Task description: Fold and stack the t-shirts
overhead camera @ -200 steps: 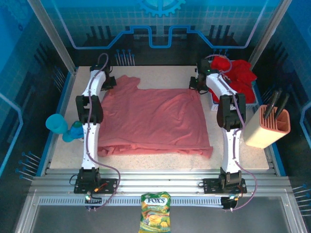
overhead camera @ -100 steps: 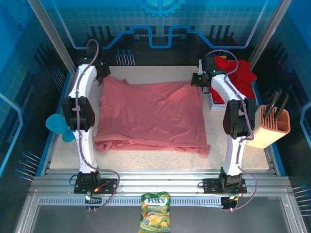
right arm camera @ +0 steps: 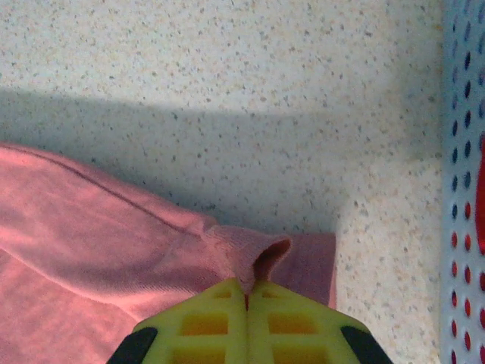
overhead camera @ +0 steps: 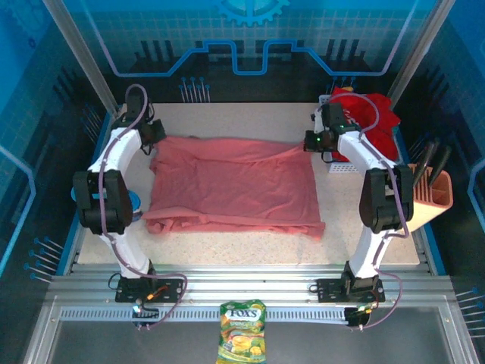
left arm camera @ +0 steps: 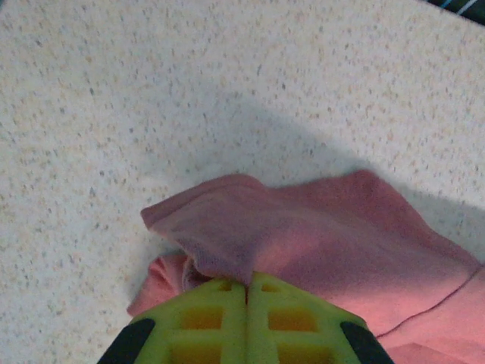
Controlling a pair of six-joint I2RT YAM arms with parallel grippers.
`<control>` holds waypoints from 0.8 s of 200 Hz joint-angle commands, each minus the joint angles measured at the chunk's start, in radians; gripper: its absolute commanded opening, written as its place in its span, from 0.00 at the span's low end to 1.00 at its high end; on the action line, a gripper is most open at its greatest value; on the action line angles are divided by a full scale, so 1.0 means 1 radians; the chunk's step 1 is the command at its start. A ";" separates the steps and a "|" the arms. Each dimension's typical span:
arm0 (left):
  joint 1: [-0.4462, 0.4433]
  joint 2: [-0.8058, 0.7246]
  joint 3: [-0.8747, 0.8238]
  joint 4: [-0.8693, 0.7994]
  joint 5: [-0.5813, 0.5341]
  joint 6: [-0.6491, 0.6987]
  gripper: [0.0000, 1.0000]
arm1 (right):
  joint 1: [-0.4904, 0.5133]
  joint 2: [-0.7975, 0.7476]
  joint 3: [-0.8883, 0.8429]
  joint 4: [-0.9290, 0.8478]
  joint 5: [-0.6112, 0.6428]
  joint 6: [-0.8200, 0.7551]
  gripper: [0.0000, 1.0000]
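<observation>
I need to move my left gripper back and down onto the shirt's far strip (overhead camera: 168,153), which is below and back of it, and let go of the corner folded like the near edge.
A faded salmon-pink t-shirt (overhead camera: 231,186) lies spread over the middle of the table, with its near edge doubled over. My left gripper (overhead camera: 155,144) is shut on the shirt's far left corner; in the left wrist view the gripper (left arm camera: 246,284) pinches a fold of pink cloth (left arm camera: 318,235). My right gripper (overhead camera: 309,142) is shut on the far right corner; in the right wrist view the gripper (right arm camera: 246,287) holds a curled hem of the shirt (right arm camera: 98,243). Bright red t-shirts (overhead camera: 373,114) are heaped at the back right.
A white mesh basket (overhead camera: 345,165) holds the red heap, and its holed wall (right arm camera: 462,189) stands close to the right gripper. An orange holder with dark handles (overhead camera: 432,196) stands at the right edge. A blue object (overhead camera: 134,202) sits by the left arm. A sweets bag (overhead camera: 242,332) lies in front.
Both grippers have drawn the shirt's far edge toward the near side, so the pink shirt covers less depth. Both arms' elbows have swung outward and toward the front.
</observation>
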 commanded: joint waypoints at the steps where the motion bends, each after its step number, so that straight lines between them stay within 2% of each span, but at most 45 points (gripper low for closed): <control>1: 0.000 -0.076 -0.059 0.106 0.055 0.055 0.00 | -0.023 -0.056 -0.047 0.003 -0.002 0.016 0.00; 31: -0.025 -0.106 -0.136 0.113 0.049 0.086 0.00 | -0.024 -0.066 -0.127 -0.002 0.043 0.041 0.00; 52: -0.041 -0.114 -0.176 0.105 0.018 0.115 0.00 | -0.026 -0.061 -0.169 0.001 0.031 0.053 0.00; 84: -0.057 -0.112 -0.197 0.012 -0.073 0.141 0.00 | -0.026 -0.069 -0.212 -0.026 0.056 0.061 0.00; 109: -0.063 -0.124 -0.217 -0.040 -0.104 0.151 0.00 | -0.026 -0.074 -0.235 -0.059 0.084 0.080 0.00; 113: -0.064 -0.124 -0.217 -0.052 -0.108 0.154 0.00 | -0.026 -0.074 -0.238 -0.062 0.082 0.083 0.03; 124: -0.064 -0.111 -0.208 -0.098 -0.111 0.160 0.14 | -0.026 -0.072 -0.242 -0.068 0.063 0.087 0.22; 130: -0.064 -0.100 -0.194 -0.131 -0.119 0.163 0.21 | -0.023 -0.071 -0.243 -0.069 0.053 0.088 0.26; 133: -0.065 -0.094 -0.184 -0.150 -0.127 0.164 0.27 | -0.023 -0.073 -0.245 -0.069 0.048 0.088 0.27; 140: -0.066 -0.082 -0.163 -0.195 -0.152 0.159 0.50 | -0.018 -0.078 -0.246 -0.071 0.039 0.089 0.31; 143: -0.066 -0.080 -0.153 -0.211 -0.161 0.157 0.56 | -0.017 -0.082 -0.246 -0.074 0.037 0.088 0.34; 151: -0.066 -0.082 -0.133 -0.244 -0.175 0.150 0.64 | -0.012 -0.097 -0.246 -0.076 0.026 0.084 0.43; 160: -0.066 -0.104 -0.126 -0.245 -0.183 0.148 0.66 | -0.003 -0.123 -0.253 -0.071 0.019 0.081 0.54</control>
